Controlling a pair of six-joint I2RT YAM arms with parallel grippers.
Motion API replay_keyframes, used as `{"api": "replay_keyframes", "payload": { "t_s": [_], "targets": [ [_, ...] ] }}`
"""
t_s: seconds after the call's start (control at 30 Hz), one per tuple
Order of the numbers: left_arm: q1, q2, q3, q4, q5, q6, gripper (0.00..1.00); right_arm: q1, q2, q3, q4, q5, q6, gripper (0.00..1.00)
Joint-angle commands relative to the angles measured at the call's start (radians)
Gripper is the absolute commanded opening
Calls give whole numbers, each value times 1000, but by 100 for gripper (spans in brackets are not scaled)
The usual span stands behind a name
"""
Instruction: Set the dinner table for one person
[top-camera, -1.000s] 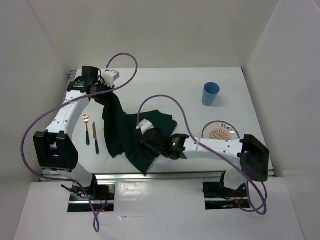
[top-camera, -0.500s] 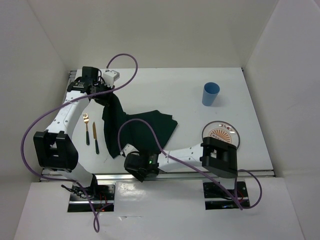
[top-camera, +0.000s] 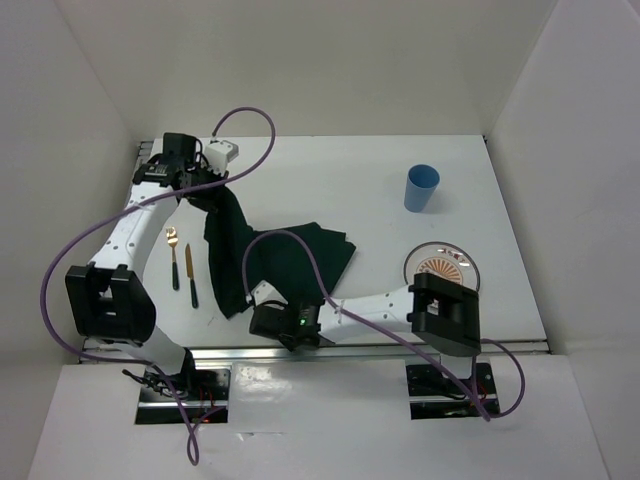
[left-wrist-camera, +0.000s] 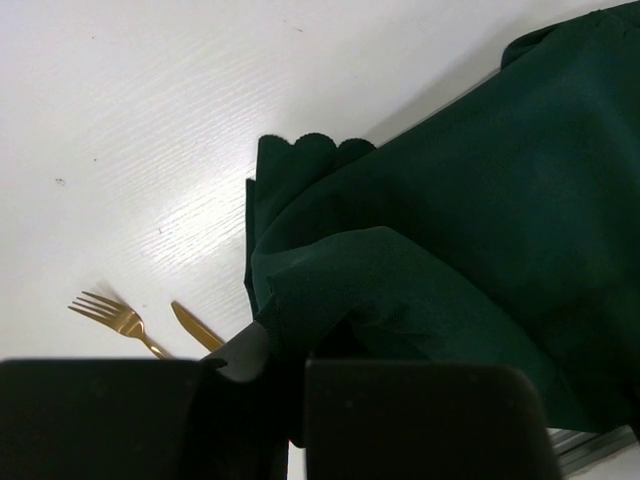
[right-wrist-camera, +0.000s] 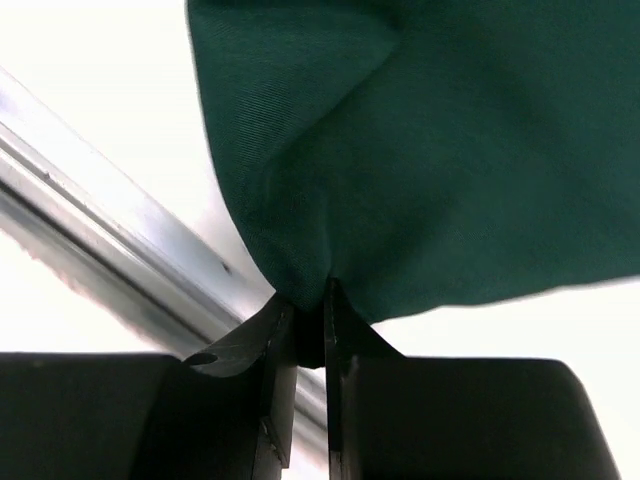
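Note:
The pinched cloth corner needs to go outward and toward the blue cup (top-camera: 422, 188) over the table with my right gripper, so the bunched cloth spreads flat before I release.
A dark green cloth (top-camera: 270, 258) lies partly spread on the white dinner table (top-camera: 340, 175). Its far-left corner is lifted off the table, with my left gripper (top-camera: 210, 184) shut on it. In the left wrist view the cloth (left-wrist-camera: 450, 220) bunches over the left gripper (left-wrist-camera: 290, 372). My right gripper (top-camera: 258, 306) sits at the near edge. There it is shut on a pinched corner of the cloth (right-wrist-camera: 420, 150), which shows in the right gripper (right-wrist-camera: 310, 315) in the right wrist view.
A gold fork (top-camera: 172, 240) and a knife (top-camera: 189, 272) lie left of the cloth; the fork (left-wrist-camera: 110, 312) and knife (left-wrist-camera: 196, 328) also show under the left wrist. A blue cup (top-camera: 421, 187) stands far right. A patterned plate (top-camera: 440, 266) lies beside the right arm. An aluminium rail (right-wrist-camera: 110, 250) runs along the near edge.
My right arm swung from the middle of the cloth back to its near corner by the rail, and its jaws closed on that corner. The left arm kept still.

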Motion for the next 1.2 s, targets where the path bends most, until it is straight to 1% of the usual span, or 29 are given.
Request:
{"api": "replay_keyframes", "payload": {
  "t_s": [0.0, 0.1, 0.13, 0.17, 0.2, 0.23, 0.27, 0.4, 0.5, 0.53, 0.63, 0.7, 0.8, 0.83, 0.87, 0.97, 1.0, 1.07, 1.13, 1.17],
  "targets": [
    [-3, -67, 16, -7, -10, 27, 0, -7, -140, 35, -104, 90, 77, 0],
    [-3, -105, 54, -42, 1, 47, 0, -73, -289, 81, -225, 142, 152, 0],
    [-3, -121, 65, -42, 10, 47, 0, -92, -332, 92, -250, 151, 152, 0],
    [-3, -156, 85, -56, 28, 57, 0, -122, -422, 112, -281, 162, 163, 0],
    [-3, -177, 94, -56, 37, 71, 0, -135, -467, 124, -281, 173, 163, 0],
    [-3, -197, 105, -69, 50, 71, 0, -135, -510, 137, -293, 192, 151, 0],
    [6, -234, 131, -82, 67, 97, 0, -147, -586, 150, -310, 206, 140, 0],
    [6, -301, 185, -178, 157, 134, 0, -147, -703, 279, -380, 242, 140, 0],
    [6, -352, 197, -212, 179, 146, 0, -147, -725, 368, -442, 227, 120, 0],
    [6, -392, 197, -212, 179, 146, 0, -147, -725, 393, -457, 216, 120, 0],
    [6, -469, 206, -250, 189, 137, 0, -147, -716, 482, -493, 148, 100, 0],
    [6, -499, 217, -277, 189, 124, 0, -147, -725, 505, -502, 119, 100, 0],
    [6, -550, 208, -304, 116, 78, 0, -147, -769, 487, -483, 99, 118, 0],
    [6, -559, 177, -304, 99, 65, 0, -147, -798, 471, -474, 99, 118, 0],
    [6, -559, 163, -304, 66, 32, 0, -147, -811, 435, -462, 99, 142, 0],
    [6, -550, 104, -304, 74, -25, 0, -147, -831, 369, -485, 150, 210, 0],
    [6, -540, 87, -304, 88, -42, 0, -147, -831, 368, -508, 194, 238, 0],
    [6, -495, 35, -294, 97, -80, 0, -147, -779, 359, -581, 225, 290, 0],
    [6, -471, -4, -265, 97, -90, 0, -147, -730, 384, -623, 245, 316, 0],
    [6, -460, -40, -236, 97, -100, 0, -147, -670, 402, -652, 255, 316, 0]
  ]
}}
